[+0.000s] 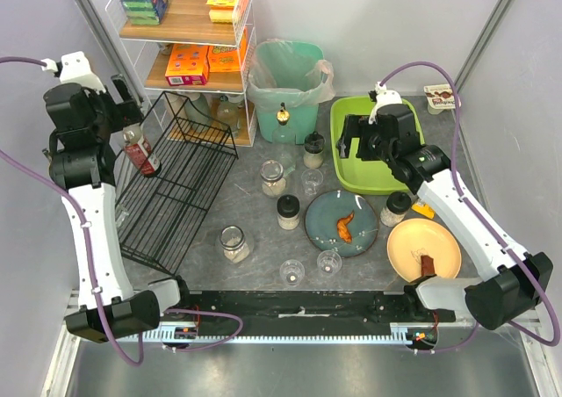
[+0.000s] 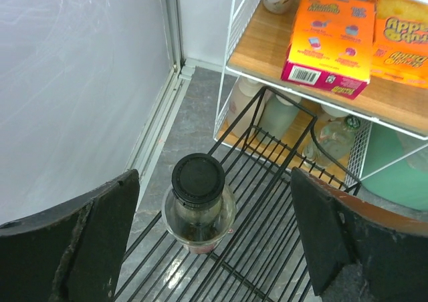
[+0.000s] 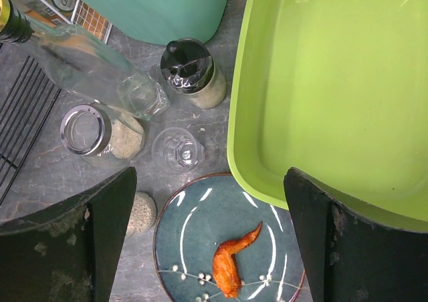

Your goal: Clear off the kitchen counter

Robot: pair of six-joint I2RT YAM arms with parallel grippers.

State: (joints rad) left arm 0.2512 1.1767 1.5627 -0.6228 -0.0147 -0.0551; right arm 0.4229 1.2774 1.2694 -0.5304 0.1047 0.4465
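Note:
My left gripper needs to swing across the rack (image 1: 176,186) and down onto the clear bottle's gold top (image 1: 283,115), since it stands to the gripper's right in the top view.
The dark-grey kitchen counter (image 1: 255,205) holds dishes, jars and glasses. My left gripper (image 1: 128,114) is open and empty above a black-capped bottle (image 2: 198,202), which stands upright on the black wire rack (image 1: 176,186). The bottle sits between the spread fingers (image 2: 73,242) in the left wrist view. My right gripper (image 1: 356,144) is open and empty over the near-left rim of the lime-green tub (image 1: 386,173). Under it in the right wrist view lies a blue plate (image 3: 194,248) with a chicken wing (image 3: 231,265) on it; the gripper (image 3: 210,248) is well above both.
An orange plate (image 1: 424,248) carries a brown food piece. Several jars (image 1: 234,243) and clear glasses (image 1: 329,262) stand mid-counter. A teal bin (image 1: 285,85) with a bag stands at the back, a clear bottle (image 3: 87,65) next to it. A white wire shelf (image 1: 189,28) holds boxes.

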